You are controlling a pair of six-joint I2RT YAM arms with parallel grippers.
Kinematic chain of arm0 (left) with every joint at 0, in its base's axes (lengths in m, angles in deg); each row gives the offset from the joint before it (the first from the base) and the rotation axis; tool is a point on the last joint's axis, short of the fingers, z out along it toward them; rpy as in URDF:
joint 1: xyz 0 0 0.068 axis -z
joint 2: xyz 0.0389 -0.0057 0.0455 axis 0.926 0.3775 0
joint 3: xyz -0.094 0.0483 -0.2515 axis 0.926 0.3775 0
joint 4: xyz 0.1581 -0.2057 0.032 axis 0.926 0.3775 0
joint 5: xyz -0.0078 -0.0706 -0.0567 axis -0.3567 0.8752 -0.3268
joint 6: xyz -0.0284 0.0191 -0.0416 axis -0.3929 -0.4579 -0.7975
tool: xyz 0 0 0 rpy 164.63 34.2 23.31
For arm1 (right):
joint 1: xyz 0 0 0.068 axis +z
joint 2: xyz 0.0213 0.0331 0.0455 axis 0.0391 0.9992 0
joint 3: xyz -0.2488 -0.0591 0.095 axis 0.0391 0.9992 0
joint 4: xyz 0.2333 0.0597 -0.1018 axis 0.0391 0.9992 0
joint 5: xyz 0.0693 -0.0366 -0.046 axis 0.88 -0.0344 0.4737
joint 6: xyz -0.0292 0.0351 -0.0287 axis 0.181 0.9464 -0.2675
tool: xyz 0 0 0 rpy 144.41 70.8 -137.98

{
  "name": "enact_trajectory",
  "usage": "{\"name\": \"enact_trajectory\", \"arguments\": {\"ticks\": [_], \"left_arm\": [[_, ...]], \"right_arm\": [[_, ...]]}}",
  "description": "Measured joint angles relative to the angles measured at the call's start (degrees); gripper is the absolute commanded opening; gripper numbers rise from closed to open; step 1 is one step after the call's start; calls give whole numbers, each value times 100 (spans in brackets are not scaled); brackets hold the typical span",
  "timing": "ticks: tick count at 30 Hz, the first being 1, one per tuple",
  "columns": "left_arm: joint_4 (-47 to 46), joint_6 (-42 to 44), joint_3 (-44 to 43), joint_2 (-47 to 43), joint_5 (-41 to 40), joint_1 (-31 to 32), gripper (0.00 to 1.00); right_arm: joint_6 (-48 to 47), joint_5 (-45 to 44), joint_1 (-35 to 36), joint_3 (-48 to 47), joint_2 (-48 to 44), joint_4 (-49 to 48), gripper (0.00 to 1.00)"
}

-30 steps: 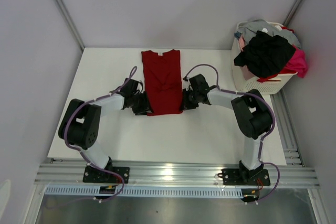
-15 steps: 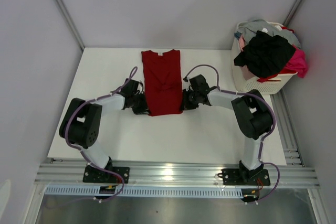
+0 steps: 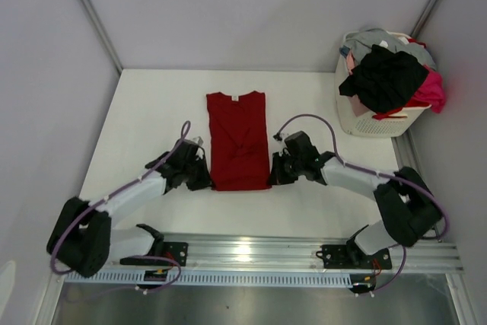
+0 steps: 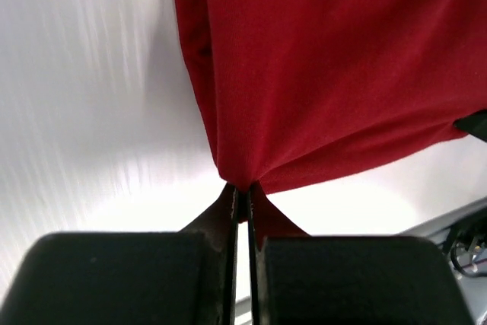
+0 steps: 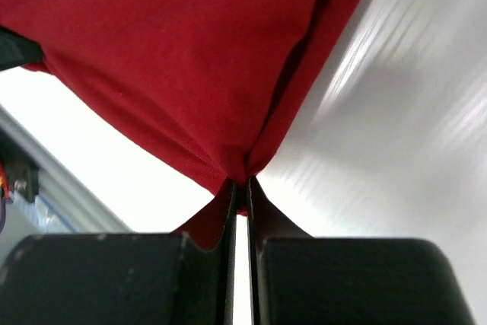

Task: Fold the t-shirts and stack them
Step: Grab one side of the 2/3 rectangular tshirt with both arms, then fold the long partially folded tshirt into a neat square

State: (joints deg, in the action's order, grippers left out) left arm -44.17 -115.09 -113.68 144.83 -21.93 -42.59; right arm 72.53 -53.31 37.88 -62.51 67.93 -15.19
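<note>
Next, my right gripper lifts, carries the pinched corner of the t-shirt outward and down, and releases it on the collar end. The t-shirt's collar end [image 3: 255, 106] lies outward of my right gripper.
A dark red t-shirt [image 3: 239, 141] lies lengthwise on the white table [image 3: 144, 112], sleeves folded in, collar at the far end. My left gripper [image 3: 207, 178] is shut on its near left corner; in the left wrist view the cloth [image 4: 335, 74] bunches into the closed fingertips [image 4: 242, 192]. At the near right corner my right gripper [image 3: 272, 175] is shut as well, and the right wrist view shows red fabric [image 5: 167, 58] pinched at the tips [image 5: 242, 186]. Other t-shirts, black [image 3: 384, 78], pink [image 3: 434, 90] and grey [image 3: 374, 36], are heaped in the basket.
A white laundry basket [image 3: 365, 122] stands at the table's far right corner, piled above its rim. Grey walls close in the left, right and back. An aluminium rail [image 3: 251, 253] with both arm bases runs along the near edge.
Both grippers have pulled the shirt's near hem toward the near edge, dragging the whole shirt a little closer. The left gripper closed on its corner during this second; both grippers have risen a little, and the elbows have swung outward.
</note>
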Motion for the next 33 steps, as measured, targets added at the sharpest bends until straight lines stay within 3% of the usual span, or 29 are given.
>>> {"name": "enact_trajectory", "arguments": {"ticks": [8,15,19,23,28,33], "left_arm": [[977,-1239,404,-2011,-1102,1416,0],[2415,-2363,-94,-3224,-2262,2616,0],[2708,-2337,-763,-3093,-2754,2680,0],[2682,-1880,-1700,-2544,-3228,2590,0],[2052,-1368,-1969,-1851,-3204,1939,0],[1464,-918,-2059,-791,-2717,1082,0]], "right_arm": [[612,-557,754,789,-2133,586,0],[1108,-1357,1690,621,-3279,1401,0],[1163,-1801,1823,205,-3501,1722,0],[887,-1954,1453,-382,-3340,1753,0],[457,-1486,391,-874,-2411,1276,0],[79,-907,-153,-1259,-1189,955,0]]}}
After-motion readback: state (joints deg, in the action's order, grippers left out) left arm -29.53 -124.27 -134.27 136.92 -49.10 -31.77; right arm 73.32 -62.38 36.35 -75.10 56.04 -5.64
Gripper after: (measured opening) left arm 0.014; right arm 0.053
